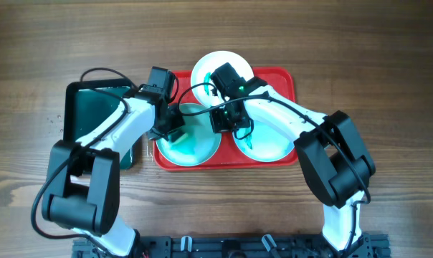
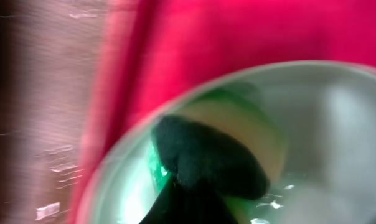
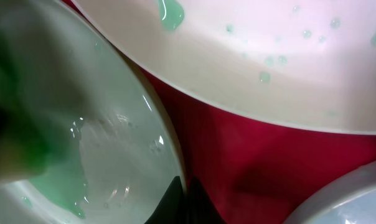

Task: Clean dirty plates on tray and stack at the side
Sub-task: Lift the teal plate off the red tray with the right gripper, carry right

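I will lift the plate with my right gripper, move it to the right in the overhead view and lower it onto bare wood past the tray (image 1: 332,84), because that spot is empty.
The red tray (image 1: 285,77) holds three plates. My left gripper (image 1: 175,130) is shut on a sponge (image 2: 206,155) with a dark scouring face, pressed onto the left aqua plate (image 1: 196,149), which has a green smear. My right gripper (image 1: 228,122) is shut on that plate's right rim; in the right wrist view the jaws (image 3: 185,194) pinch the rim of this plate (image 3: 113,124). A second aqua plate (image 1: 268,148) lies at the tray's right. The white plate (image 1: 205,69), spotted with green drops (image 3: 169,12), sits at the back.
A dark green-black narrow tray (image 1: 94,115) lies just left of the red tray, under my left arm. Bare wooden table (image 1: 388,86) surrounds both. Both arms cross over the red tray.
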